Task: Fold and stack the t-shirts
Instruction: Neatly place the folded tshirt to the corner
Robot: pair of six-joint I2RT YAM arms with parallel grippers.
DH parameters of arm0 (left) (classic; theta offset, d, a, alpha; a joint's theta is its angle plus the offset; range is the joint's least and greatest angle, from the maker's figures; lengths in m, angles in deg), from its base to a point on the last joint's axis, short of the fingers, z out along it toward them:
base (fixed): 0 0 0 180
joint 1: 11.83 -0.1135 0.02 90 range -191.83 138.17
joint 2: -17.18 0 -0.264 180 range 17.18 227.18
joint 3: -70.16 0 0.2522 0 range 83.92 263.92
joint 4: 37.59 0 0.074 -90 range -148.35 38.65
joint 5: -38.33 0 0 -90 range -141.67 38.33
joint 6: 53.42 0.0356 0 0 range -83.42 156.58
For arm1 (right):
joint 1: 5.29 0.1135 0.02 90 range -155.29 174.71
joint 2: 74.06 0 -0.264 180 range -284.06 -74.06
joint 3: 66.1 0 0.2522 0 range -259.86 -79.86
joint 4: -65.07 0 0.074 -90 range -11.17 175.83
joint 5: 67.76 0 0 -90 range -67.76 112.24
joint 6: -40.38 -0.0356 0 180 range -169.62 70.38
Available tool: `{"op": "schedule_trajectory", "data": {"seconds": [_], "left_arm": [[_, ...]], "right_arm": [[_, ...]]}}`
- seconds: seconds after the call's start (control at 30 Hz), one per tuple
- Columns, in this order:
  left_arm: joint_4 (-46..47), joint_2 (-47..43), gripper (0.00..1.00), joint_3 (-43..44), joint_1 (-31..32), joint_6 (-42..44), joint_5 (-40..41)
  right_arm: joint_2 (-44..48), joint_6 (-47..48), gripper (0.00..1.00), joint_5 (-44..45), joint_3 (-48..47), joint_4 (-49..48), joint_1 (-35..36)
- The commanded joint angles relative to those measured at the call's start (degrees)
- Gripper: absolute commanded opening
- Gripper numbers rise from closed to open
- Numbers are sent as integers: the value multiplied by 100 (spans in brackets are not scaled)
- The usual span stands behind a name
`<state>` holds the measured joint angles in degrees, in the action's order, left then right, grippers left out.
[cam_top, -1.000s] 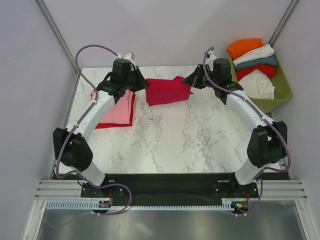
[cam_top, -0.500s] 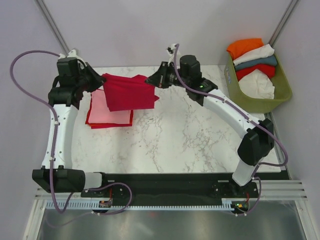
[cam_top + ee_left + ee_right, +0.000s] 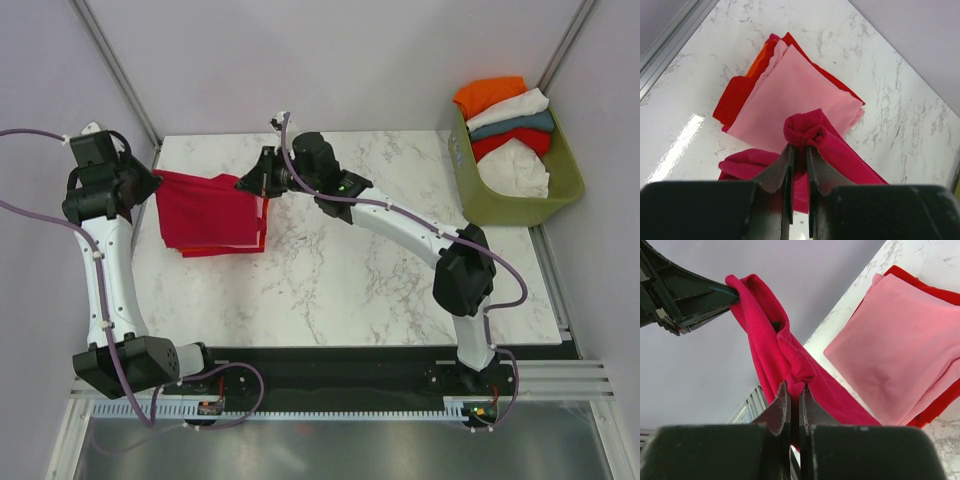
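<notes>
The crimson t-shirt still hangs above the stack. My left gripper will next lower its corner onto the pink t-shirt's far corner (image 3: 785,53) by the bar and let go.
The folded crimson t-shirt (image 3: 208,208) hangs stretched between both grippers above the stack at the table's far left. My left gripper (image 3: 156,178) is shut on its left corner (image 3: 805,131). My right gripper (image 3: 243,183) is shut on its right corner (image 3: 799,371). Below lies the stack: a folded pink t-shirt (image 3: 790,92) on top of a red one (image 3: 735,97), with an orange edge showing. The pink t-shirt also shows in the right wrist view (image 3: 900,340). In the top view the crimson shirt hides most of the stack; only thin red, orange and pink edges show.
An olive-green basket (image 3: 560,190) stands at the far right, holding orange (image 3: 488,95), white (image 3: 520,165), teal (image 3: 525,125) and red shirts. A metal frame rail (image 3: 670,45) runs along the table's left edge, close to the stack.
Both grippers have carried the crimson t-shirt leftward, from the table's far middle to above the stack at far left. Both stayed shut on it.
</notes>
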<state>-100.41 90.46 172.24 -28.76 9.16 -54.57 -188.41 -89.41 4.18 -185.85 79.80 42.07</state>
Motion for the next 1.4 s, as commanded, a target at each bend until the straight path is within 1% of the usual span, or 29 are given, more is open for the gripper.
{"op": "schedule_trajectory", "data": {"seconds": [0.0, 0.3, 0.57, 0.67, 0.97, 1.17, 1.37], "left_arm": [[414, 160, 2, -68, -241, 246, 790], [704, 565, 2, -113, -294, 61, 782], [951, 679, 2, -192, -293, 52, 633], [951, 583, 2, -218, -302, 79, 658], [960, -173, 2, -534, -302, -9, 711], [959, -401, 2, -903, -302, 17, 773], [1012, -358, 2, -1079, -311, -18, 843]], "right_arm": [[-201, -29, 0, 171, -360, -27, -24], [-729, -108, 0, 137, -879, 78, -24], [-589, 68, 0, 435, -756, 87, -24], [-466, 129, 0, 453, -668, 70, -16], [105, 323, 0, 567, -185, 79, 177], [448, 428, 0, 796, 254, 52, 353], [466, 437, 0, 866, 448, 26, 389]]}}
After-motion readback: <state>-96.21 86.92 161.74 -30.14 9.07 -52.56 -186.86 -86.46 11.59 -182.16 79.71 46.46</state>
